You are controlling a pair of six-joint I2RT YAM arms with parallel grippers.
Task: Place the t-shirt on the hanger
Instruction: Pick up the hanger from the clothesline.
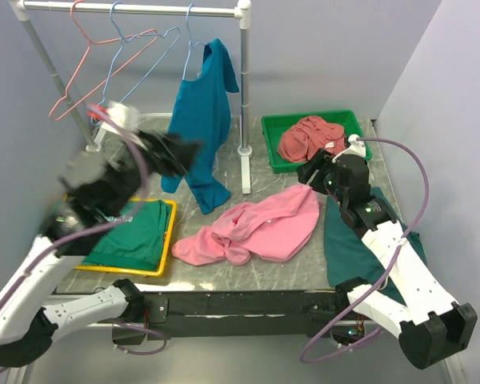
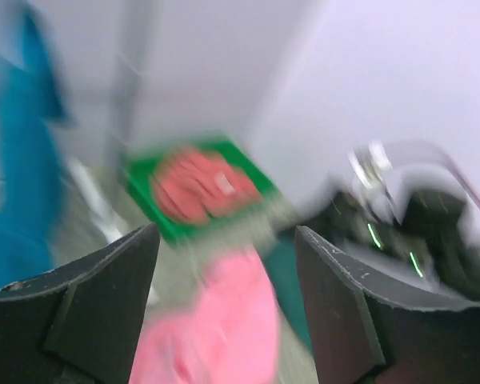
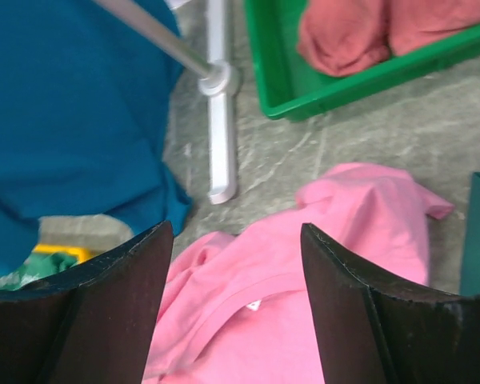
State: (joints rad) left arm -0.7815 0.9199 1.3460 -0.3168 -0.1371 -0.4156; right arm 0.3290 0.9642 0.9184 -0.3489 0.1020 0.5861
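The robot's left gripper will move outward and to the left in the top view to close on the light-blue wire hanger's near end (image 1: 106,92), because the hanger is hanging empty.
The bright pink t-shirt (image 1: 256,228) lies crumpled on the table's middle; it also shows in the right wrist view (image 3: 304,272) and, blurred, in the left wrist view (image 2: 224,328). The light-blue wire hanger (image 1: 142,70) hangs empty on the rail at the back left. My left gripper (image 1: 184,156) is raised above the table left of the t-shirt, blurred; its jaws stand open and empty (image 2: 224,264). My right gripper (image 1: 308,172) hovers over the t-shirt's right end, open and empty (image 3: 236,280), above the collar and its tag.
A salmon wire hanger (image 1: 80,72) hangs on the rail (image 1: 144,9). A teal shirt (image 1: 200,120) hangs by the rack post (image 1: 244,96). A green bin (image 1: 348,120) holds a dusty-rose garment (image 1: 308,136). A yellow tray (image 1: 170,232) holds green cloth. A dark green garment (image 1: 348,244) lies at the right.
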